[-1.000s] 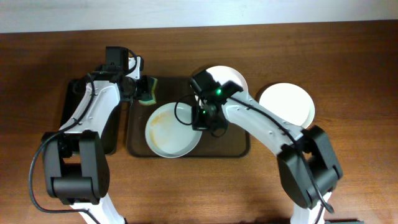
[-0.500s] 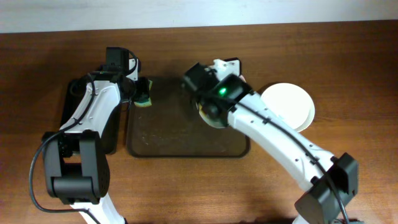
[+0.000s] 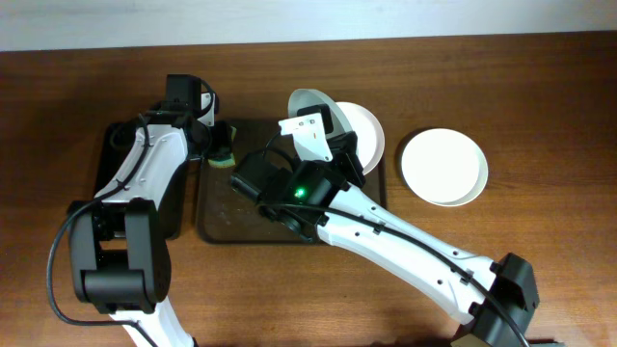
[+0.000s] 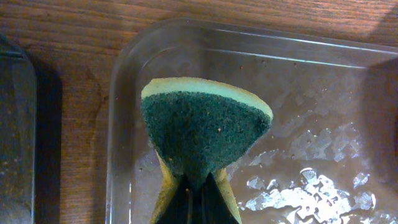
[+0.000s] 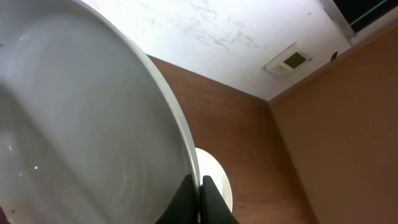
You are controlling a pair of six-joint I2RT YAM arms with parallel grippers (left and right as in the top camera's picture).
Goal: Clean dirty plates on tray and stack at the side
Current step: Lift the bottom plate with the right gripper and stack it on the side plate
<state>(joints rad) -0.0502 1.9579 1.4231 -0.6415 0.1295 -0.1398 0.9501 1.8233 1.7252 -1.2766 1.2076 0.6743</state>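
Observation:
My right gripper swings past the brown tray and levels the tilted plate next, before it lowers the plate over the third plate point(image 3: 444, 167).
My right gripper point(image 5: 199, 186) is shut on the rim of a white plate point(image 5: 81, 124). It holds the plate tilted on edge, high above the back of the brown tray point(image 3: 217, 217); the plate shows in the overhead view point(image 3: 310, 104). A second white plate point(image 3: 366, 135) lies at the tray's back right corner. A third plate point(image 3: 443, 166) lies on the table to the right of the tray. My left gripper point(image 4: 199, 196) is shut on a green and yellow sponge point(image 4: 202, 127), held over the tray's back left corner point(image 3: 224, 149). The tray floor point(image 4: 311, 155) is wet.
A narrower black tray point(image 3: 172, 198) sits left of the brown tray, and its edge shows in the left wrist view point(image 4: 12, 137). My raised right arm point(image 3: 386, 241) hides much of the brown tray's middle and right. Bare wooden table lies in front and to the right.
My right gripper has lifted the plate off the tray's middle, tipped it on edge and raised it toward the back. The arm now crosses the tray. The left gripper and sponge have barely moved.

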